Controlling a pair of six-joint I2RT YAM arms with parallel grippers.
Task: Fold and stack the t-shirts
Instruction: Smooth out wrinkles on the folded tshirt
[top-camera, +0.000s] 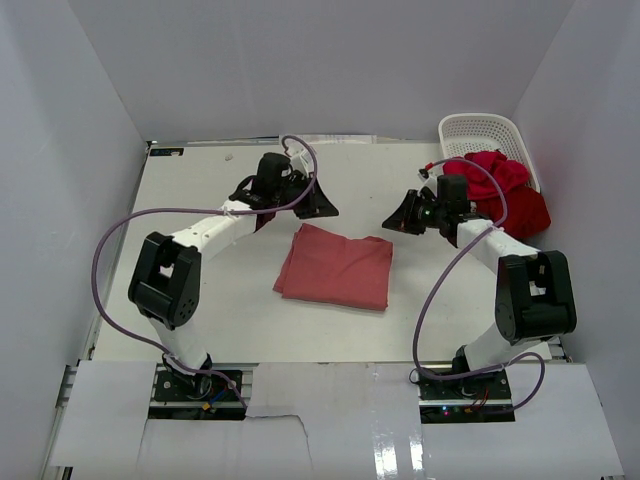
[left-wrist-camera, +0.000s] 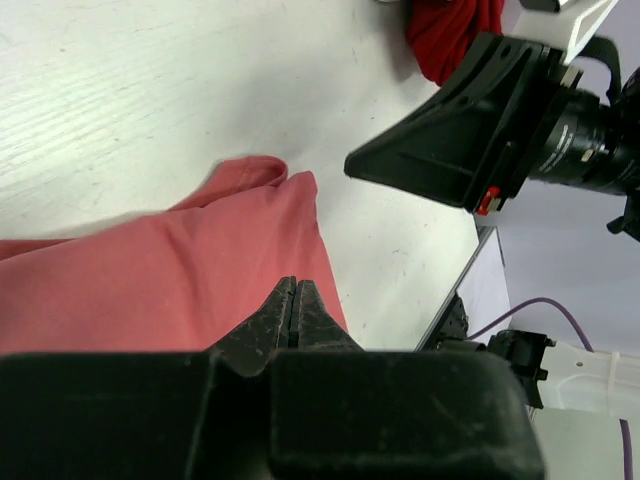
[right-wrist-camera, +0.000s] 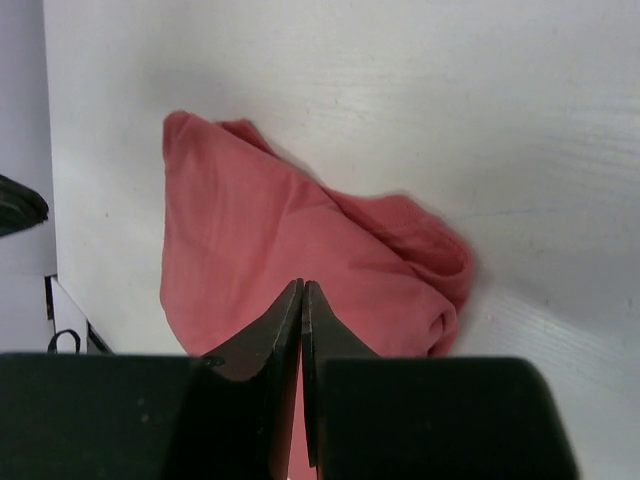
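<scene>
My left gripper should next move down and to the left in the top view to the salmon-red t-shirt's uneven far corner (top-camera: 306, 233), press on it and open beside it.
A dusty salmon-red t-shirt (top-camera: 335, 265) lies folded into a rectangle at the table's middle. It also shows in the left wrist view (left-wrist-camera: 150, 280) and the right wrist view (right-wrist-camera: 280, 240). A bright crimson t-shirt (top-camera: 497, 172) and a darker red one (top-camera: 527, 212) lie crumpled at the far right. The crimson one also shows at the top of the left wrist view (left-wrist-camera: 450, 30). My left gripper (top-camera: 322, 209) (left-wrist-camera: 295, 290) is shut and empty, just beyond the folded shirt's far left corner. My right gripper (top-camera: 398, 221) (right-wrist-camera: 302, 292) is shut and empty, just beyond its far right corner.
A white lattice basket (top-camera: 483, 133) stands at the back right, with the crumpled shirts in it, spilling over its front. White walls close in the table on the left, back and right. The right gripper (left-wrist-camera: 450, 140) shows close by in the left wrist view.
</scene>
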